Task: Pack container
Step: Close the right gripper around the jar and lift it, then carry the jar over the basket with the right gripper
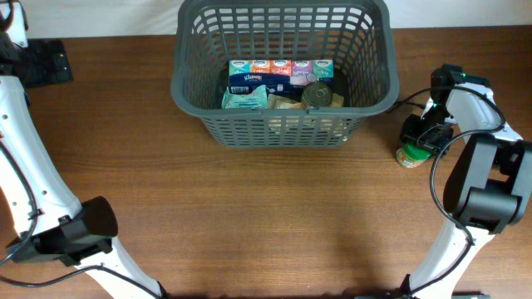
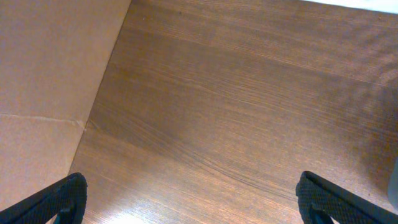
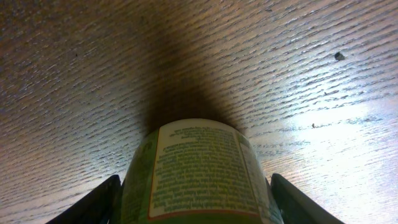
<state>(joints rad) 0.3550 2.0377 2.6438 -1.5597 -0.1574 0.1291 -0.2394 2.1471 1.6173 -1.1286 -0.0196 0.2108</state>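
The robot's right gripper needs to carry the jar up over the basket's rim next and lower it there to release it, because there is still room between the teal pouch (image 1: pixel 243 99) and the tin can.
The dark grey lattice basket (image 1: pixel 189 87) stands at the back middle of the table. It holds a row of colourful tissue packs (image 1: pixel 281 70), a teal pouch (image 1: pixel 243 99) and a metal tin can (image 1: pixel 317 94). My right gripper (image 1: pixel 420 137) is to the right of the basket, with its fingers against both sides of a green jar (image 1: pixel 410 155) with a yellow-green label (image 3: pixel 199 171), low over the table. My left gripper (image 2: pixel 189 202) is open and empty over bare wood, near the back left in the overhead view (image 1: pixel 31 72).
A brown cardboard surface (image 2: pixel 43 74) lies to the left of the left gripper. The right arm's cable (image 1: pixel 436 187) loops beside the jar.
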